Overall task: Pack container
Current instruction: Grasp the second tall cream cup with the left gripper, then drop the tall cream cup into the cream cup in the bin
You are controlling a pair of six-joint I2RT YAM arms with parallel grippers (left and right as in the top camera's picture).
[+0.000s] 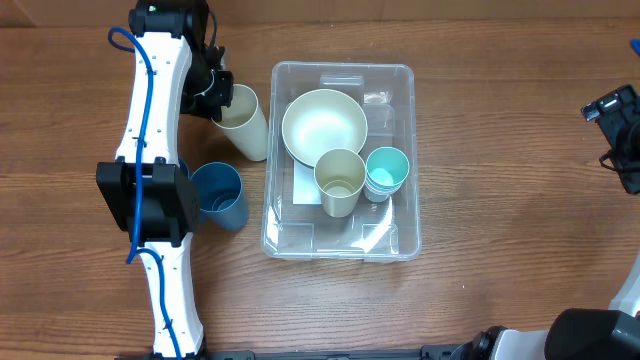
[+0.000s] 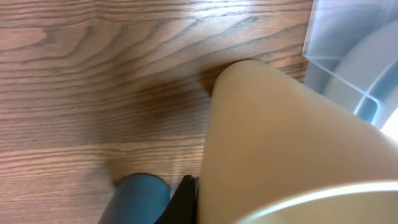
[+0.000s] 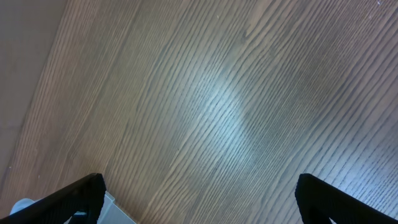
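I will raise my left gripper over the container's side, turn toward the cream cup inside, then let go above that cup's opening (image 1: pixel 340 173), where this matching cup can drop in and nest.
The clear plastic container (image 1: pixel 404 160) sits mid-table and holds a cream bowl (image 1: pixel 323 124), a cream cup (image 1: pixel 340 181) and stacked teal cups (image 1: pixel 386 171). My left gripper (image 1: pixel 214 96) is shut on another cream cup (image 1: pixel 245 120), which leans just left of the container's left wall. In the left wrist view this cup (image 2: pixel 280 137) fills the lower right of the frame, one black finger (image 2: pixel 185 200) presses against it, and the container corner (image 2: pixel 339 43) shows at upper right. My right gripper (image 1: pixel 612 120) is open and empty at the far right edge, over bare wood (image 3: pixel 205 202).
A blue cup (image 1: pixel 221 196) stands upright on the table left of the container, right beside my left arm's forearm; it also shows in the left wrist view (image 2: pixel 140 198). The table is brown wood.
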